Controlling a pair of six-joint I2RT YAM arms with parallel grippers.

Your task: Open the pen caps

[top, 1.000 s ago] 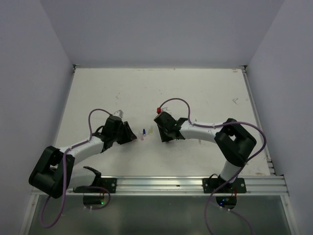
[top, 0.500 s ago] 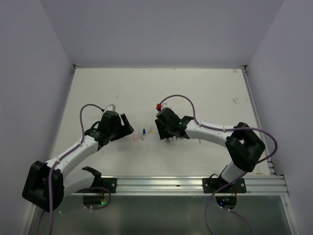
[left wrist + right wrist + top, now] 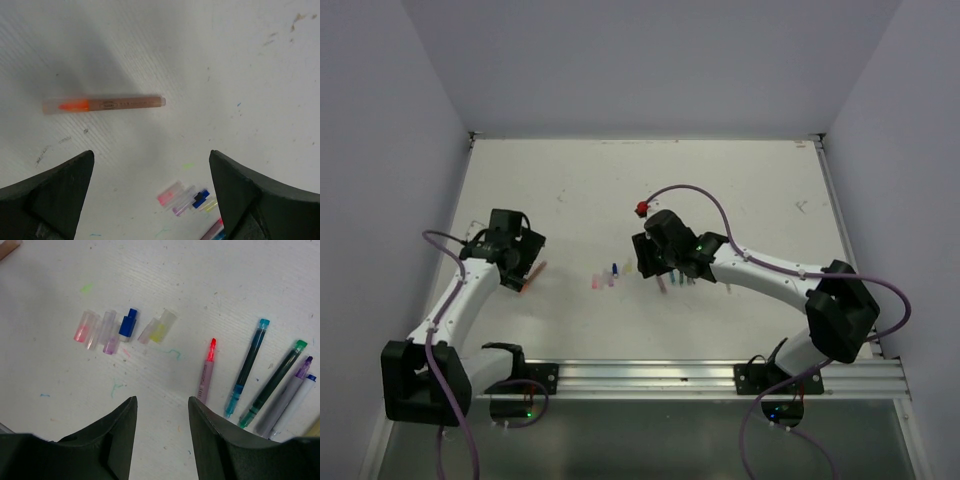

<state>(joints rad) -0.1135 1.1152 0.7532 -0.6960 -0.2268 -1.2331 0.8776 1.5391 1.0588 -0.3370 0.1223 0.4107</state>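
Observation:
The left gripper turns and comes down astride the orange pen's body just behind its translucent cap [image 3: 531, 278] [image 3: 102, 104] next, since the pen lies along the fingers' opening.
Several loose pen caps lie in a short row mid-table: pink [image 3: 86, 326], purple [image 3: 109, 335], blue [image 3: 128, 325] and pale yellow [image 3: 159, 327], and the same pen caps [image 3: 610, 277] show small in the top view. Uncapped pens lie to their right: a pink-bodied one with a red tip [image 3: 206, 372], teal [image 3: 247, 365], green [image 3: 272, 382] and purple-grey [image 3: 287, 395]. My right gripper [image 3: 162, 402] hovers open above bare table beside them, holding nothing. An orange pen [image 3: 102, 104] lies alone at the left, a translucent cap over its tip. My left gripper [image 3: 152, 155] stands wide open just short of it.
The white table [image 3: 720, 190] has smudges and ink marks. A red fitting [image 3: 642, 209] sits on the right arm's cable. Grey walls close in the left, back and right sides. A metal rail [image 3: 720, 375] runs along the near edge.
My left arm has swung left, away from the caps, and its jaws have opened wide; the orange pen now lies on the table beside it. My right gripper rose, uncovering the pens.

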